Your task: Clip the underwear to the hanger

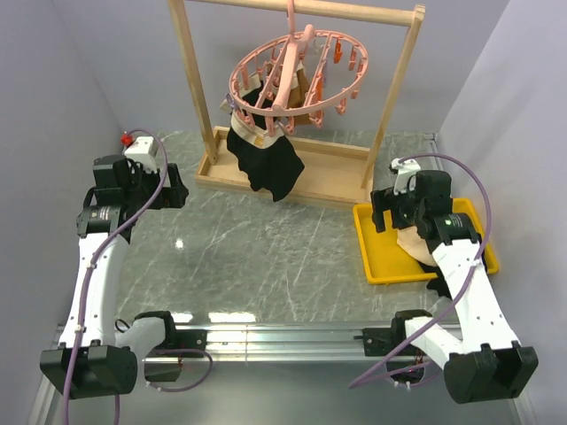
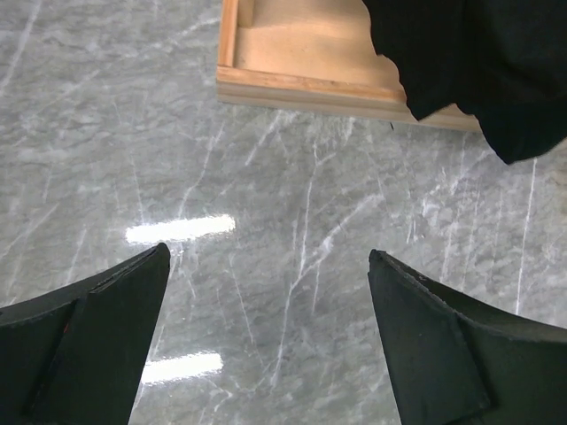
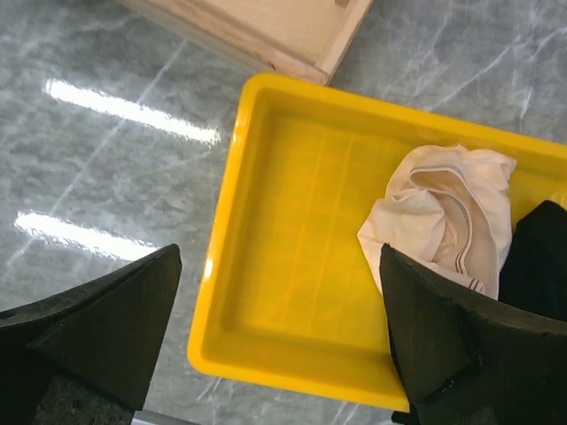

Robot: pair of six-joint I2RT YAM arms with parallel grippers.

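Observation:
The right gripper moves across and down onto the underwear's near waistband end next. That end lies below the gripper's fingers and to their right in the top view.
The pale cream underwear [image 3: 447,217] lies crumpled in the right part of a yellow tray [image 3: 292,266]; in the top view the underwear [image 1: 413,244] is mostly hidden by my right arm. My right gripper [image 3: 280,255] hangs open above the tray's left half, with nothing between its fingers and the underwear beside the right finger. The pink ring hanger [image 1: 292,75] hangs tilted from the wooden rack's top bar at the back. My left gripper [image 2: 267,252] [image 1: 173,188] is open over bare marble, left of the rack.
A black garment [image 1: 270,166] and some pale cloth hang from the hanger's clips, down over the rack's wooden base [image 2: 301,84]. More black cloth [image 3: 536,257] lies in the tray to the right of the underwear. The rack's uprights [image 1: 193,84] flank the hanger.

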